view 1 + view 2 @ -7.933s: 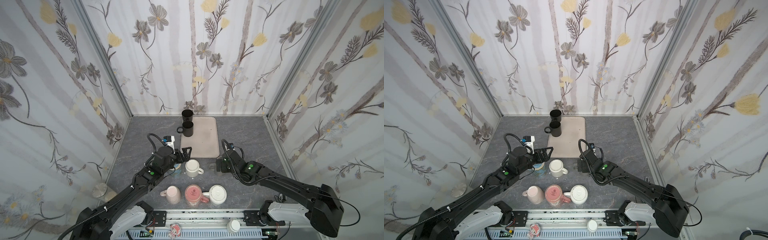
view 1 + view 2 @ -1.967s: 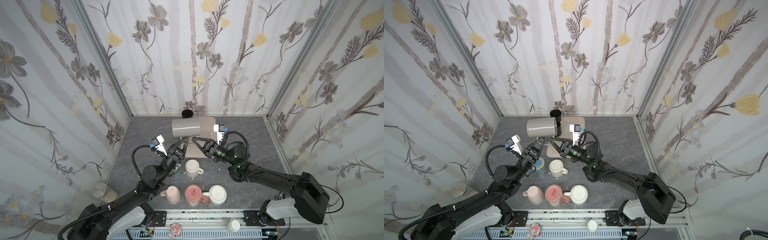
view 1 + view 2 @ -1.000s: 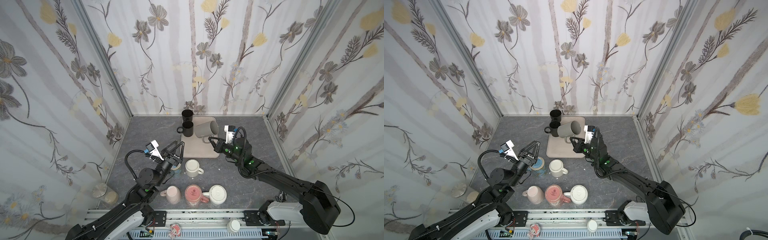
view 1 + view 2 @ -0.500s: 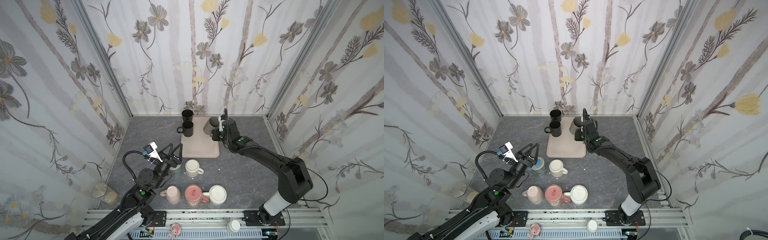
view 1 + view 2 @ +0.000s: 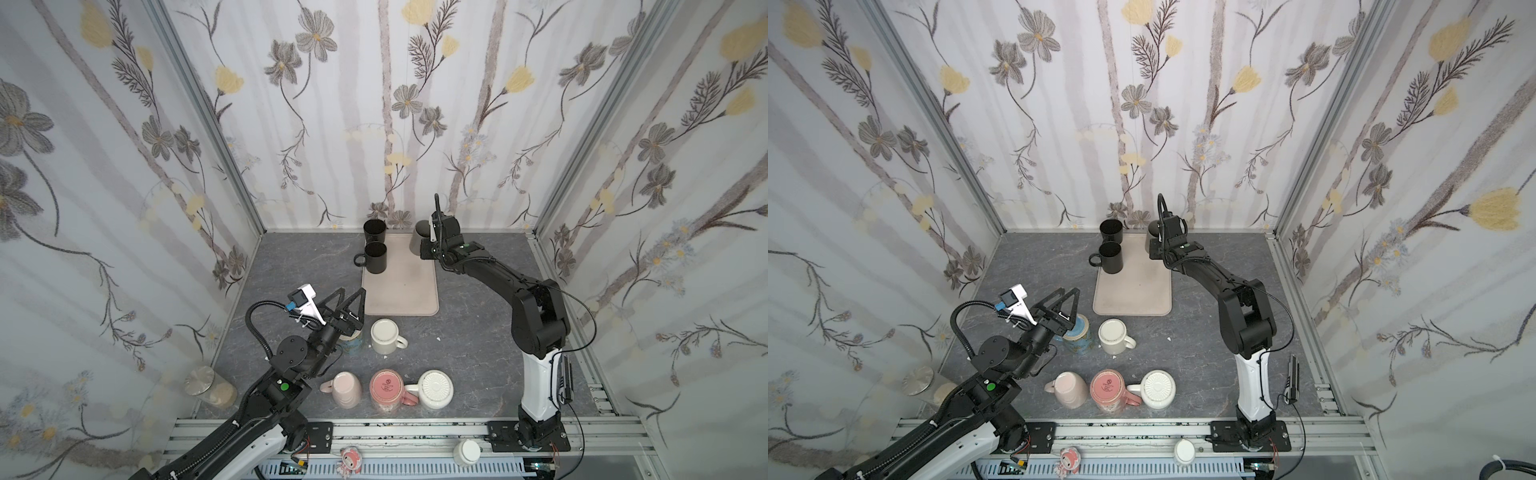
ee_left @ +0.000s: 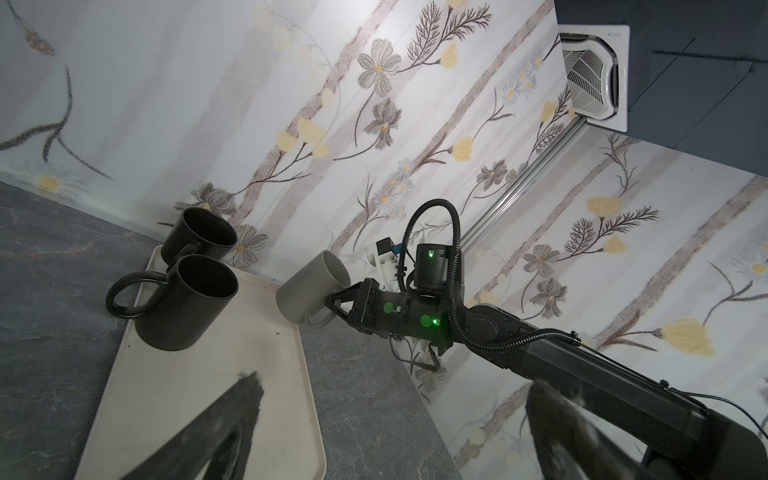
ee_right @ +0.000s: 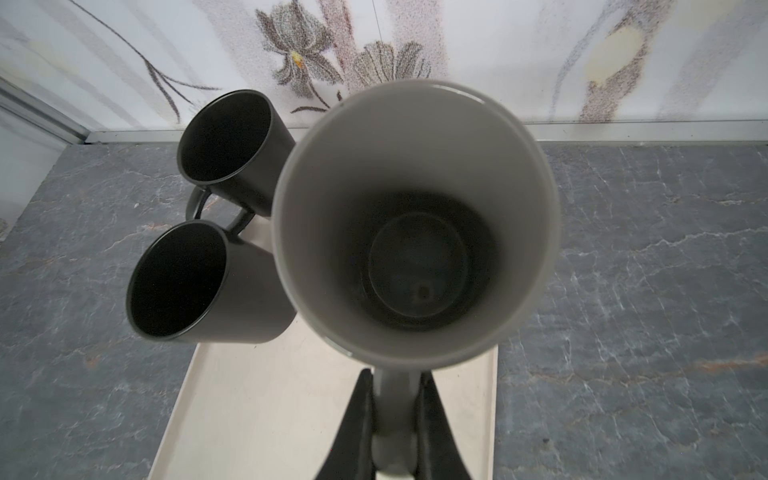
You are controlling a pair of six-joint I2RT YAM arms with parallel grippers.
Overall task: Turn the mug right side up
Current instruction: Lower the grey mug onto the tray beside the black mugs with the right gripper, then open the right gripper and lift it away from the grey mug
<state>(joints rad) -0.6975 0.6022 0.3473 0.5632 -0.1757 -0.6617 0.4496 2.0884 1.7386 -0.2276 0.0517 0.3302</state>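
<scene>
My right gripper will next ease outward and down, level the grey mug point(image 7: 415, 216) on the tray's free far corner and release it, as the mug hangs tilted, opening up.
A grey mug point(image 7: 415, 216) hangs mouth up and slightly tilted over the far right corner of the beige tray point(image 5: 401, 291). It also shows in both top views point(image 5: 417, 241) point(image 5: 1150, 239) and in the left wrist view point(image 6: 311, 286). My right gripper point(image 7: 395, 386) is shut on the mug's handle point(image 7: 395, 399), reaching in from the right point(image 5: 427, 249) point(image 6: 332, 305). I cannot tell whether the mug's base touches the tray. My left gripper point(image 5: 349, 297) point(image 6: 395, 390) is raised at the front left, open and holding nothing.
Two upright black mugs point(image 5: 374, 230) point(image 5: 376, 257) stand on the tray's far left. A blue mug point(image 5: 1077, 336) sits under the left gripper beside an upside-down cream mug point(image 5: 384, 334). Pink point(image 5: 345, 386), red point(image 5: 386, 386) and white point(image 5: 434, 388) mugs line the front.
The right gripper has carried the grey mug to the tray's far right corner and turned its mouth upward. The left gripper has opened and drawn back a little toward the front left.
</scene>
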